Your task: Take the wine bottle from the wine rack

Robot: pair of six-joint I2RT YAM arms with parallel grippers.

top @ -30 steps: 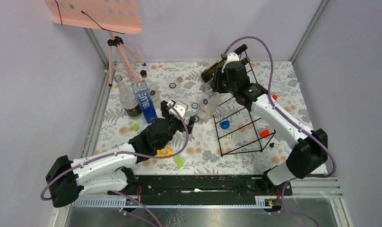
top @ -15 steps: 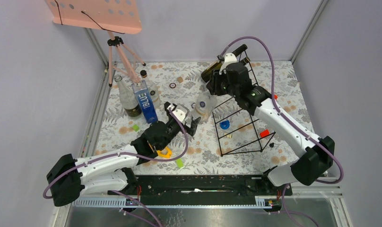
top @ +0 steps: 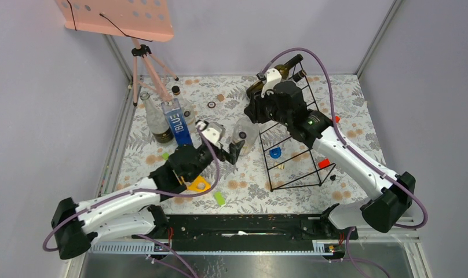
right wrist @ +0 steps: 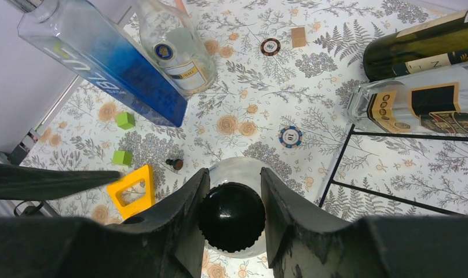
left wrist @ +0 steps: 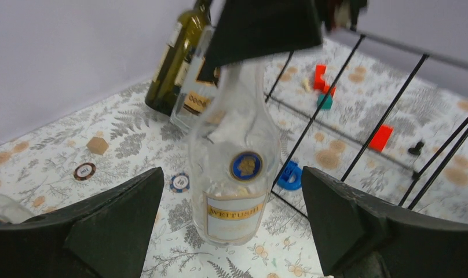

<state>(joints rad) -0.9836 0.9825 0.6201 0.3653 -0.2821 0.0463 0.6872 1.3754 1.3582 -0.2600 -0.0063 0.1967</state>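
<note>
Next I will move my right gripper over bare tabletop beside the blue bottle and release the clear bottle's cap, since that spot lies to the gripper's left in the top view.
The black wire wine rack [top: 295,152] stands right of centre; its rods also show in the left wrist view [left wrist: 336,98]. A clear glass bottle [top: 245,132] with a black cap [right wrist: 230,217] hangs upright just left of the rack. My right gripper [right wrist: 234,176] is shut on that cap from above, also seen from the top [top: 256,113]. My left gripper [left wrist: 231,176] is open, short of the clear bottle [left wrist: 237,168], not touching. A dark green wine bottle [top: 275,74] leans at the rack's far end, beside a clear black-labelled bottle [right wrist: 420,107].
A blue bottle [top: 177,124] and another clear bottle [top: 156,120] stand at the left by the pink tripod stand [top: 146,63]. A yellow piece [top: 198,185], green blocks [right wrist: 123,139], poker chips [right wrist: 290,136], a blue piece [top: 275,153] and a red block [top: 324,164] lie around.
My right gripper has shifted left and nearer with the clear bottle, away from the rack. My left gripper has risen and backed away from the bottle, fingers clear of it.
</note>
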